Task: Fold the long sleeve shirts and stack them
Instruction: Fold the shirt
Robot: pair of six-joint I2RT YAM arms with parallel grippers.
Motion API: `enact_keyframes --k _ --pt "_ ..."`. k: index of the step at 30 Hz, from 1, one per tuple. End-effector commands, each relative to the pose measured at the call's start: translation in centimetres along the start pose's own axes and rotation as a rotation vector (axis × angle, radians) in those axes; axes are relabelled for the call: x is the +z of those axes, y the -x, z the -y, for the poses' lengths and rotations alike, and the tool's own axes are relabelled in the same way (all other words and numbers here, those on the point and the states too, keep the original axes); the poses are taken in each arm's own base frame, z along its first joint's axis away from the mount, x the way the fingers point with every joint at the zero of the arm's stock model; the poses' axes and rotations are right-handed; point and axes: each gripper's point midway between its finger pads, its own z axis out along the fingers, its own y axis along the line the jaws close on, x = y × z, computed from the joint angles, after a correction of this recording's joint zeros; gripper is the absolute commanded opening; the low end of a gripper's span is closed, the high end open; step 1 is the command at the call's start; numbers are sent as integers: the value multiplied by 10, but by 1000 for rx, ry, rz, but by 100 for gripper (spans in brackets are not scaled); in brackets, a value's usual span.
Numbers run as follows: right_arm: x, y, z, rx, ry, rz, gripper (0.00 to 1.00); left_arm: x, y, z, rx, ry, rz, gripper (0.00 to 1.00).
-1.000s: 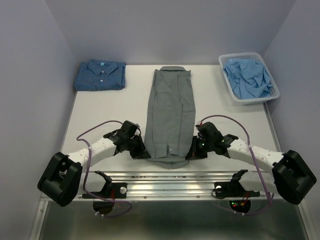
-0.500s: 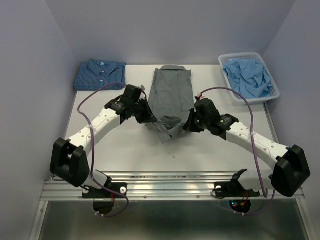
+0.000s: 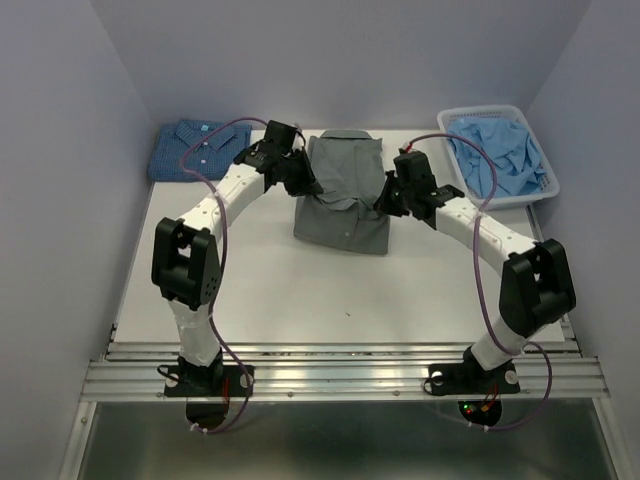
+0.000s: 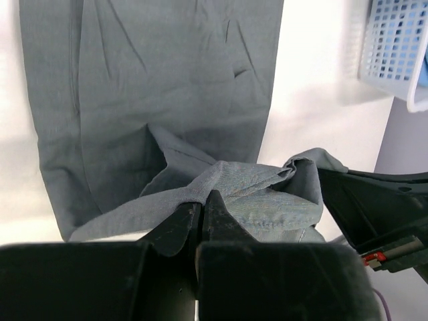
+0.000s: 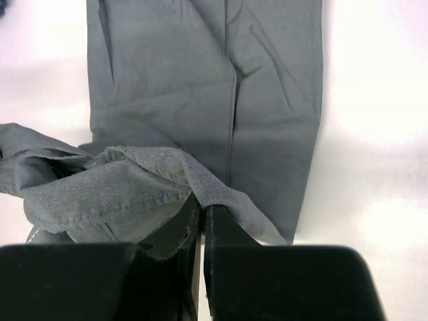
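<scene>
I need to bring the pinched hem [image 4: 227, 194] down with my left gripper onto the side of the flat grey cloth nearest the checked shirt and let go of it, because the hem still hangs above the cloth.
The slate-grey shirt [image 3: 342, 205] lies at the back middle of the table, its lower half folded up over its upper half. My left gripper [image 3: 303, 182] is shut on its hem at the left side, my right gripper [image 3: 384, 198] on the hem at the right. The left wrist view shows the pinched hem [image 4: 227, 194] above the flat grey cloth [image 4: 154, 80]. The right wrist view shows the same hem [image 5: 154, 180] in my shut jaws. The dark blue checked shirt [image 3: 200, 150] lies folded at the back left.
A white basket [image 3: 455, 172] with crumpled light blue cloth [image 3: 500, 155] stands at the back right, close to my right arm; its corner shows in the left wrist view [image 4: 394, 47]. Grey walls enclose the table on three sides.
Both grippers have carried the grey shirt's bottom hem from the near edge up toward the collar, folding the long shirt in half. Both arms are now stretched far back.
</scene>
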Motion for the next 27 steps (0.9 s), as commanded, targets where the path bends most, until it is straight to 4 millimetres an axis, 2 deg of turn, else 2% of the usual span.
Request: enact_keyframes --k 1,4,8,11,14,15,22,24,27 --pt "15 37 -21 -34 83 74 1 -1 29 11 48 -20 41 0" --pt "28 50 -17 -35 74 92 1 14 43 7 49 -5 43 0" --pt "58 50 -7 -15 66 52 1 33 53 1 34 9 36 0" --pt "78 52 -4 -13 59 35 1 50 53 -15 10 49 13 0" --pt "89 56 0 2 49 34 1 63 49 -39 -27 121 -9 0" --pt "97 51 3 10 39 20 1 69 44 -49 -38 143 -19 0" --pt "118 53 20 36 -30 41 7 94 41 -65 -50 146 -40 0" --pt "121 53 20 38 -28 45 8 100 43 -65 -48 141 -34 0" --pt "127 57 23 44 -31 47 15 103 55 -65 -40 159 -8 2"
